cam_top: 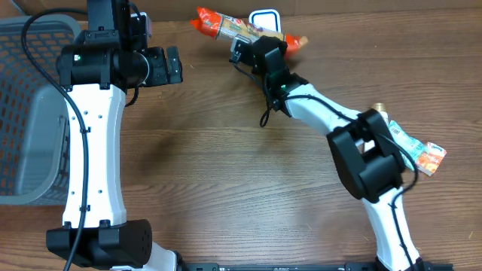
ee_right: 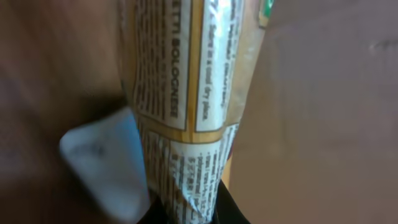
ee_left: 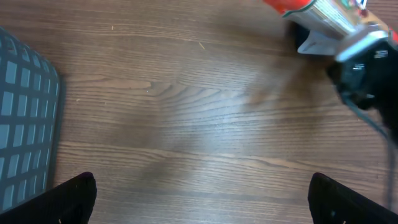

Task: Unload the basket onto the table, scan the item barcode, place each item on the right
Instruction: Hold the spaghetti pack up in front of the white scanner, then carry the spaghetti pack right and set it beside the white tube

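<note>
The other packets are to the gripper's right in the overhead view. I need to move my right gripper back and down beside them next, to let go of its packet.
An orange and silver food packet (cam_top: 218, 24) with printed text hangs at the table's far edge, held by my right gripper (cam_top: 252, 47), which is shut on its middle. In the right wrist view the packet (ee_right: 180, 93) fills the middle, pinched at the bottom by my right gripper (ee_right: 186, 211). The white, blue-rimmed scanner (cam_top: 263, 18) lies just behind and under the packet, and shows as a pale shape (ee_right: 106, 162) beside it. No barcode is visible. My left gripper (cam_top: 175, 66) stands open over bare wood at the back left, left of the packet (ee_left: 329, 15).
A grey mesh basket (cam_top: 30, 113) stands at the left edge, and its corner (ee_left: 25, 118) shows in the left wrist view. Another packet (cam_top: 422, 150) lies at the right, partly under the right arm. A black cable (cam_top: 265, 113) trails below the right wrist.
</note>
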Robot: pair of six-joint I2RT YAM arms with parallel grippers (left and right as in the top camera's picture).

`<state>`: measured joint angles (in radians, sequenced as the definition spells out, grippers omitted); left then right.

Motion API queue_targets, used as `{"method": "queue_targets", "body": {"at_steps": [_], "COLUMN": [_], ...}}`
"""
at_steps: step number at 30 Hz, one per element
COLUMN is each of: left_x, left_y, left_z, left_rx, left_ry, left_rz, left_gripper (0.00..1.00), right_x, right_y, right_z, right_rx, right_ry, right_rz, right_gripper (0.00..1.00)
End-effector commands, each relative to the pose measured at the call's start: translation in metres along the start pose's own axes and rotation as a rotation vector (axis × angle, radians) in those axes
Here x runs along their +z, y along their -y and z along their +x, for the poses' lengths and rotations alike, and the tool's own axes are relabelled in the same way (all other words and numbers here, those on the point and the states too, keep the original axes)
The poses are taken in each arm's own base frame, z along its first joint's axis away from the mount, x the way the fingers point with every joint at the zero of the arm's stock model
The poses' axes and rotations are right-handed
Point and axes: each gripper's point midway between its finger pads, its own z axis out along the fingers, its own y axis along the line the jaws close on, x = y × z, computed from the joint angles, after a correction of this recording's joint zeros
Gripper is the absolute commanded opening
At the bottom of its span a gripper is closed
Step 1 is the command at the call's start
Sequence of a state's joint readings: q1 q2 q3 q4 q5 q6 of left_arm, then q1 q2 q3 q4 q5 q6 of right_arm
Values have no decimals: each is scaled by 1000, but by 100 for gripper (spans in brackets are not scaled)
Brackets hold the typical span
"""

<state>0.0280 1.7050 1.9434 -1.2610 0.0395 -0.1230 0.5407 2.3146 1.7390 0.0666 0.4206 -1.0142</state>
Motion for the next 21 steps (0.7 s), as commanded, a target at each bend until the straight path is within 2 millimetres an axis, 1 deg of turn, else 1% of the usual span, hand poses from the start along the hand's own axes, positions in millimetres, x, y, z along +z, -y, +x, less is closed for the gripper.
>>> {"method": "queue_targets", "body": {"at_steps": [1,4,6,8,11,13,15,17,18,21], "left_x": [0,0,0,0,0,0,0,0,0,0], "left_y": [0,0,0,0,0,0,0,0,0,0], "left_z": [-1,-1,-1,-1,-1,-1,-1,-1,-1,-1], "left_rx": [17,17,17,17,17,17,17,17,17,17], "left_ry": [3,3,3,3,3,3,3,3,3,3], "left_rz": [-5,-5,-5,-5,-5,-5,-5,-5,-5,-5], "left_gripper": [100,100,100,100,100,100,100,100,100,100], "right_x": [-98,-135,-158,-180,-207,-220,-229,-234,-239,-237], "right_y": [147,153,152,146,126,105,83,63,38,5], "right_z": [-50,-47,-41,-32,-9,13,46,73,104,144], "right_rx": [356,524,638,757,933,998,1058,1105,1143,1154], "right_ry": [157,152,132,97,-12,-130,-298,-443,-604,-766], "right_rz": [152,36,-51,-153,-312,-415,-485,-531,-577,-601], "right_gripper": [4,4,4,4,4,4,4,4,4,4]}}
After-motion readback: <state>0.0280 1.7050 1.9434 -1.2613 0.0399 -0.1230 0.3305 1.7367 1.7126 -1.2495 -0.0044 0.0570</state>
